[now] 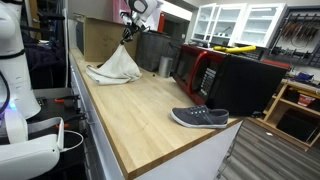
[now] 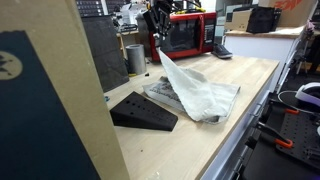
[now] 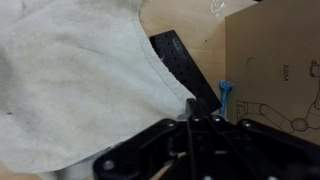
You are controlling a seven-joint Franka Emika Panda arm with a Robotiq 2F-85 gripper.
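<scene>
The white cloth (image 1: 115, 66) still hangs gathered in a cone, so next I should stay raised and release its corner almost right where I hold it, by the black wedge-shaped stand.
My gripper (image 1: 128, 30) is shut on a corner of a white cloth (image 1: 115, 66) and holds that corner lifted above the wooden countertop (image 1: 150, 110). The cloth hangs down in a cone from the jaws, and its lower part rests on the counter. In an exterior view the gripper (image 2: 158, 42) pinches the cloth (image 2: 200, 92) up by its far corner. In the wrist view the cloth (image 3: 70, 80) fills the left side, and its edge runs in between the fingers (image 3: 192, 108). A black wedge-shaped stand (image 2: 140, 110) lies next to the cloth and also shows in the wrist view (image 3: 185, 68).
A grey shoe (image 1: 200, 117) lies near the counter's near edge. A red microwave (image 1: 198, 68) and a metal cup (image 1: 165, 66) stand behind the cloth. A cardboard panel (image 2: 50, 100) stands close by. A black box (image 1: 245, 80) sits beside the microwave.
</scene>
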